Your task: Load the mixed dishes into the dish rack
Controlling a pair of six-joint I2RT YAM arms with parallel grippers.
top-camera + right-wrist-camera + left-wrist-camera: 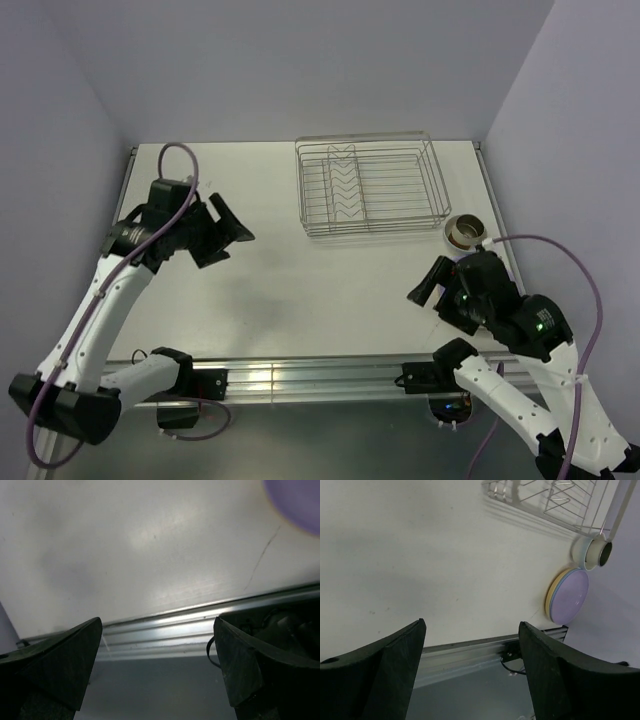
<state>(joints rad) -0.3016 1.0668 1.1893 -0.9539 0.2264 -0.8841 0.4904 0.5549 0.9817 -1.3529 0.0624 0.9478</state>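
Observation:
Next, my right gripper turns and moves outward onto the cup's rim [482, 231] on the purple wall's side, since the cup stands outward of my open fingers.
The silver wire dish rack [365, 190] stands empty at the back of the table; its corner shows in the left wrist view [555, 502]. A small white bowl [579, 553] and the brown-rimmed white cup [599, 553] sit together by the rack's near right corner, and show as one round shape in the top view [465, 232]. The three plates lie stacked [567, 594], lavender on top, blue and orange-yellow edges below. My right arm hides them in the top view. The lavender plate's edge shows in the right wrist view [297, 500]. My left gripper [228, 237] [472, 630] is open and empty over the left side. My right gripper [432, 295] [157, 625] is open and empty beside the plates.
The metal rail along the table's near edge [320, 378] runs below both grippers. Purple walls close in the table on the left, back and right. The bare white tabletop [300, 280] lies between the arms.

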